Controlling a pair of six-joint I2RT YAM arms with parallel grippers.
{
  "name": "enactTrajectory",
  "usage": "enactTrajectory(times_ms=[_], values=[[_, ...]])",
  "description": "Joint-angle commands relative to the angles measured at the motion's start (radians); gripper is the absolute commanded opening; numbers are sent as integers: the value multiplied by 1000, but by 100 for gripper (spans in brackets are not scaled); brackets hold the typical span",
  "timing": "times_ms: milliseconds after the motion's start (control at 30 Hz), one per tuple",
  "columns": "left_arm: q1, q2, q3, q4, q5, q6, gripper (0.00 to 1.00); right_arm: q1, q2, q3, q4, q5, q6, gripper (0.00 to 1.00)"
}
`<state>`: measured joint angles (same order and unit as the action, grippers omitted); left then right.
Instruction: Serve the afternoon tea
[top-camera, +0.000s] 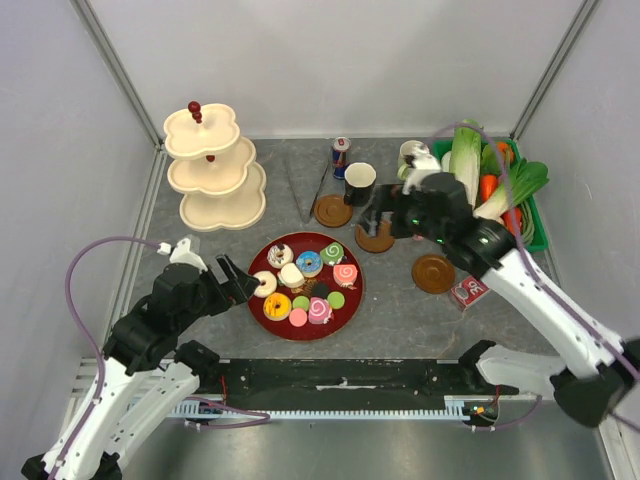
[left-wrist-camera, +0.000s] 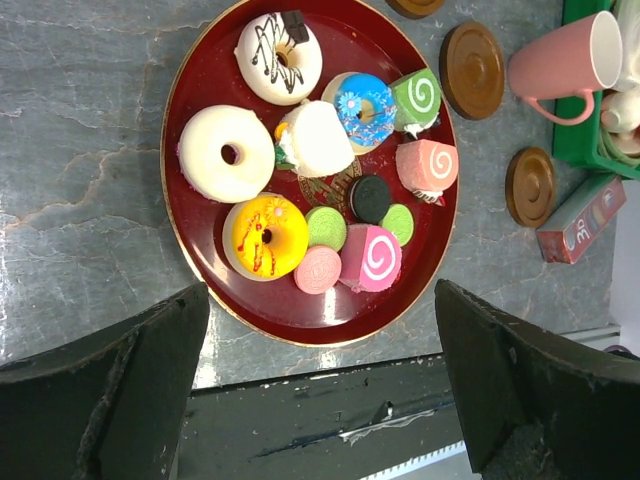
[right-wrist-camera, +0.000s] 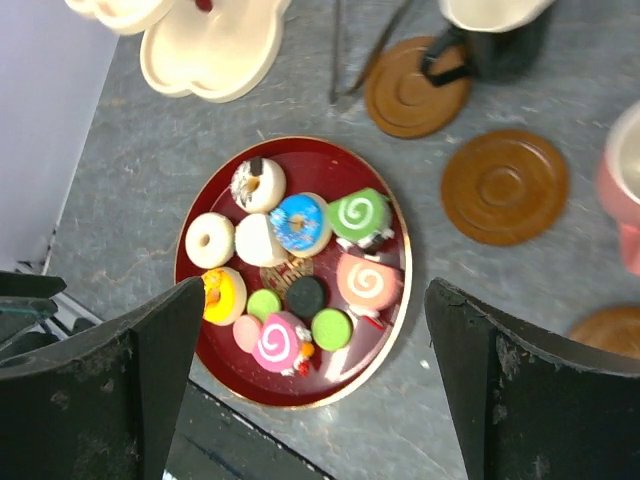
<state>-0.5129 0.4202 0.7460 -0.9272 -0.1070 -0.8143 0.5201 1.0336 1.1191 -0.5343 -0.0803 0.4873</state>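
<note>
I need to move my right gripper across next and lower it astride the spread tongs' coaster-side arm, because that arm is below and to the left in the top view.
A dark red plate (top-camera: 345, 318) near the front middle of the table carries the toy pastries: donuts (top-camera: 309, 263), swirl rolls (top-camera: 345, 274) and macarons (top-camera: 336, 299). My left gripper (top-camera: 247, 281) hovers open at the plate's left rim, nothing between its fingers; its wrist view looks down on the plate (left-wrist-camera: 300, 315). My right gripper (top-camera: 377, 216) hangs open and empty above the coasters, beside the black mug (top-camera: 359, 182). The pink mug (left-wrist-camera: 560, 65) stands to the right of the coasters. A pale mug (top-camera: 411, 153) sits behind the right arm.
A cream three-tier stand (top-camera: 213, 165) stands at the back left. Three brown coasters (top-camera: 333, 211) (top-camera: 375, 240) (top-camera: 434, 273), metal tongs (top-camera: 308, 185), a drink can (top-camera: 341, 155), a small red box (top-camera: 468, 291) and a green basket (top-camera: 532, 225) of toy vegetables fill the right side.
</note>
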Motion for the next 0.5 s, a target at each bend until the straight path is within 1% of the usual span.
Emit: enactTrajectory(times_ms=[0, 133, 200, 367, 467], values=[[-3, 32, 15, 48, -33, 47, 99, 217, 227, 192, 54, 356, 11, 98], [-1, 32, 13, 50, -46, 49, 99, 291, 469, 378, 43, 535, 54, 98], [-1, 35, 10, 51, -46, 47, 99, 310, 577, 459, 39, 602, 76, 98], [-3, 40, -8, 63, -30, 40, 99, 322, 821, 655, 40, 737, 108, 98], [-1, 48, -14, 64, -25, 40, 99, 322, 971, 790, 42, 815, 96, 98]])
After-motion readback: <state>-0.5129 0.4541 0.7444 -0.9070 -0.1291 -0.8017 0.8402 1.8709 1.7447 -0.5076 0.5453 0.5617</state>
